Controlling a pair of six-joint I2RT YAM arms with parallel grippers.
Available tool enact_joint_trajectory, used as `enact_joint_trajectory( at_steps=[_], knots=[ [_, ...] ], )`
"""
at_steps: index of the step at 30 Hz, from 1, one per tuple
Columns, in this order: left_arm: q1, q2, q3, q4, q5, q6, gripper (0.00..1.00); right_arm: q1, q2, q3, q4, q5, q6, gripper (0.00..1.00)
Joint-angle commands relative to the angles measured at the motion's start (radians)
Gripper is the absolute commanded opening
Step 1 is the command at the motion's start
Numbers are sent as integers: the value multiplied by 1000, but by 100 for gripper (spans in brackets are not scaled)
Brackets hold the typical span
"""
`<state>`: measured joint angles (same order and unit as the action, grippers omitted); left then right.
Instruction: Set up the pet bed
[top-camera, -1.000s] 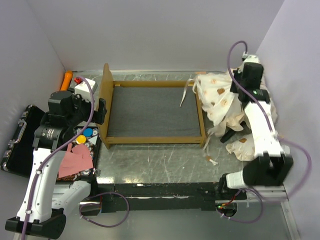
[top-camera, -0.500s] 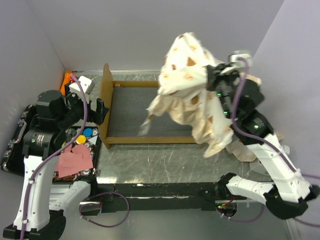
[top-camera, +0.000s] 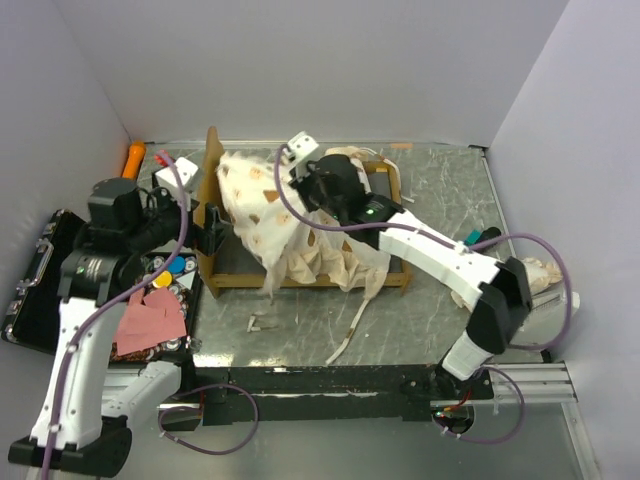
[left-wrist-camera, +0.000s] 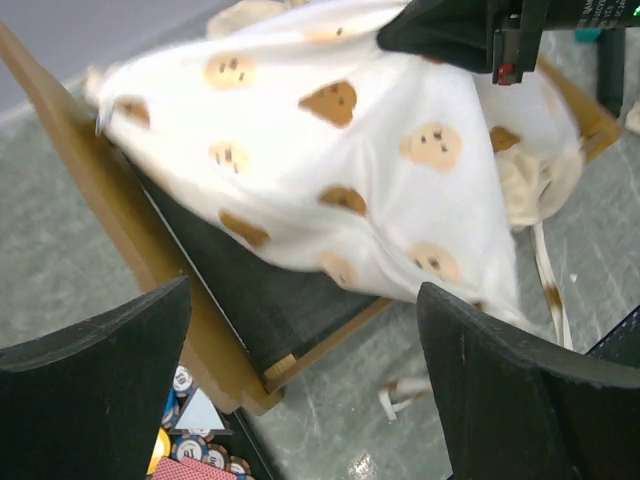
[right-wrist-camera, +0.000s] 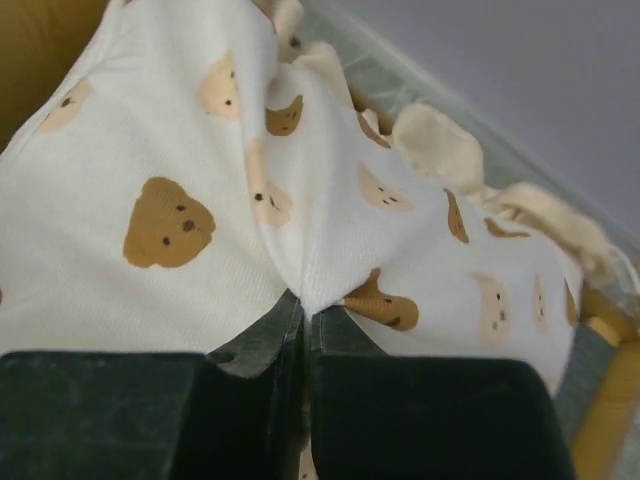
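The bear-print sheet (top-camera: 262, 205) is hanging loose next to the headboard. I will lower my open left gripper toward the right in the top view and close it on the sheet's near corner.
The pet bed's light-wood frame (top-camera: 305, 283) stands at the table's back, with its headboard (top-camera: 211, 190) at the left end. The cream bear-print sheet (top-camera: 262, 205) lies spread over most of the frame's length and spills over the front rail. My right gripper (right-wrist-camera: 305, 315) is shut on a fold of the sheet (right-wrist-camera: 170, 230), above the bed near the headboard. At the frame's front left corner (left-wrist-camera: 255, 375) my left gripper (left-wrist-camera: 310, 400) hangs open and holds nothing. The grey base (left-wrist-camera: 225, 285) shows under the cloth. A cream pillow-like lump (top-camera: 545, 275) lies at the far right.
An open black case (top-camera: 40, 290) with poker chips (top-camera: 172, 268) and red cards (top-camera: 150, 318) sits left of the bed. An orange object (top-camera: 134, 158) lies behind it. Loose ribbon ties (top-camera: 345, 335) trail on the table. A teal item (top-camera: 481, 237) lies at the right.
My right arm lifted the sheet from the table's right side, swung it high and leftward, and brought it down over the frame by the headboard. The left gripper moved slightly toward the frame's corner.
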<state>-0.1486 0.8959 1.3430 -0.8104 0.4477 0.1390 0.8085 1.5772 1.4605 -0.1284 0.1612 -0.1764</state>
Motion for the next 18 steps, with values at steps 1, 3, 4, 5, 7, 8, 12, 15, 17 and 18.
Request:
enact_joint_trajectory(
  at_steps=[1, 3, 4, 5, 7, 8, 12, 15, 17, 18],
  knots=[
    [-3, 35, -85, 65, 28, 45, 97, 9, 38, 112, -43, -92, 43, 31],
    [-5, 55, -122, 94, 29, 68, 96, 11, 43, 100, -79, -72, 87, 74],
    [-5, 73, -131, 97, 29, 77, 97, 12, 35, 94, -100, -49, 107, 85],
    [-8, 92, -134, 94, 26, 83, 98, 6, 21, 92, -126, -17, 118, 93],
    [-19, 138, -131, 74, 31, 94, 99, -6, -29, 72, -174, 46, 120, 99],
    [-28, 155, -127, 65, 35, 100, 99, -20, -63, 54, -187, 69, 120, 99],
    [-89, 183, -151, 47, 43, 137, 99, -158, -204, -75, -270, -33, 149, 99],
    [-149, 164, -209, 54, 25, 183, 99, -233, -273, -211, -333, -109, 134, 99],
    [-187, 161, -251, 69, -19, 204, 99, -244, -296, -290, -356, -95, 132, 99],
    [-203, 164, -271, 79, -45, 214, 99, -249, -308, -325, -350, -107, 130, 99]
  ],
)
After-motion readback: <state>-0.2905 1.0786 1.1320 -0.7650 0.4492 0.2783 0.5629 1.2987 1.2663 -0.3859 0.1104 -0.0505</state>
